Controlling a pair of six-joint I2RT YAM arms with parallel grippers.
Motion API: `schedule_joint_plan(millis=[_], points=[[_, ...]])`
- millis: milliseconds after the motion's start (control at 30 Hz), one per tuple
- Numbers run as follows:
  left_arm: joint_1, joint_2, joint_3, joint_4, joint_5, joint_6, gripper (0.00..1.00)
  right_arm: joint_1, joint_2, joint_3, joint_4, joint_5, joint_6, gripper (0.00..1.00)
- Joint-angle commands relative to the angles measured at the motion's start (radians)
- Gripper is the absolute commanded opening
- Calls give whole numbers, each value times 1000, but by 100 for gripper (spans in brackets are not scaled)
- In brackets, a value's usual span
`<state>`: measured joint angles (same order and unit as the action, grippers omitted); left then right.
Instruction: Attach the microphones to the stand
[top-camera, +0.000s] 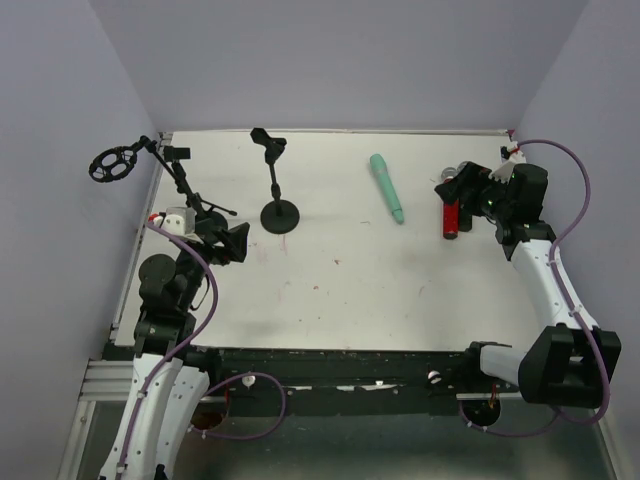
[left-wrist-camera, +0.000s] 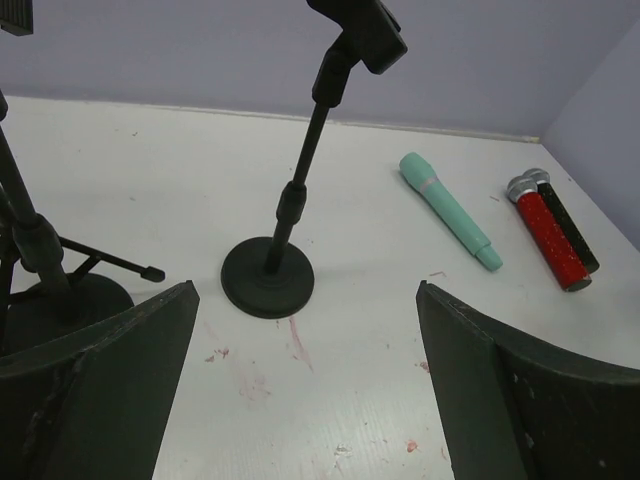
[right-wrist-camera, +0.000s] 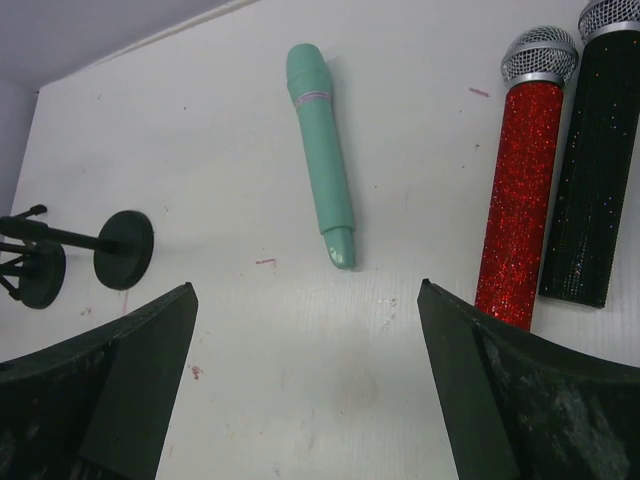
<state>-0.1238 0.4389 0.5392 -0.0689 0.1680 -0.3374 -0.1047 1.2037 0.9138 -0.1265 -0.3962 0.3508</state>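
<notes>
The stand's slim pole under the empty clip is outward of my left gripper, so I need to move outward, to the right in the top view, and close around the pole.
Three microphones lie on the white table: a mint-green microphone (top-camera: 386, 187) (left-wrist-camera: 448, 210) (right-wrist-camera: 320, 190), a red microphone (top-camera: 452, 216) (left-wrist-camera: 548, 235) (right-wrist-camera: 520, 200) with a silver mesh head, and beside it a black microphone (left-wrist-camera: 572, 228) (right-wrist-camera: 592, 170). A black stand (top-camera: 280, 215) (left-wrist-camera: 267, 277) with a round base and an empty clip (left-wrist-camera: 365, 30) stands left of them. My left gripper (top-camera: 235, 243) (left-wrist-camera: 305, 290) is open and empty, near the stand's base. My right gripper (top-camera: 468, 190) (right-wrist-camera: 305, 288) hangs open over the red and black pair, holding nothing.
A second black boom stand (top-camera: 185, 185) (left-wrist-camera: 40, 260) on tripod legs, with a ring-shaped mount (top-camera: 113, 163), sits at the table's far left edge. Lilac walls enclose the table on three sides. Faint red marks dot the surface (left-wrist-camera: 300, 345).
</notes>
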Motion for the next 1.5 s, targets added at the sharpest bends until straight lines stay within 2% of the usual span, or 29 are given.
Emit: schedule_joint_plan(millis=[0,200,367,467,500,600,700,767,867,1000,1067,1167,1300,1467], points=[[3,-11,5,-6,5,11,99,-4,-23,22,19,28,8,100],[4,3,13,-17,70,-26,98,-3,-30,11,30,-19,-3,100],[6,43,19,-58,132,-195,98,-3,-39,-12,53,-79,-53,100],[4,93,-5,-29,208,-329,98,-3,-46,-38,70,-186,-128,100],[1,119,-16,-8,231,-357,98,-3,-47,-42,61,-275,-180,100],[-29,185,-19,27,225,-374,98,-3,-49,-58,48,-462,-271,100],[-95,274,-21,88,153,-327,98,-3,-52,-95,50,-660,-390,100],[-160,340,-27,165,88,-278,98,-3,-56,-115,42,-736,-452,100],[-218,447,-28,340,10,-180,98,3,-55,-107,5,-741,-495,100],[-223,593,13,466,-106,-59,98,3,-52,-90,-22,-705,-496,100],[-221,667,39,526,-145,-10,94,5,-56,-90,-24,-717,-507,100],[-221,796,88,619,-102,116,85,7,-56,-93,-27,-742,-521,100],[-221,920,195,615,-65,237,82,8,-58,-92,-27,-741,-526,100],[-205,992,229,685,-78,267,78,11,-58,-87,-35,-730,-530,100]])
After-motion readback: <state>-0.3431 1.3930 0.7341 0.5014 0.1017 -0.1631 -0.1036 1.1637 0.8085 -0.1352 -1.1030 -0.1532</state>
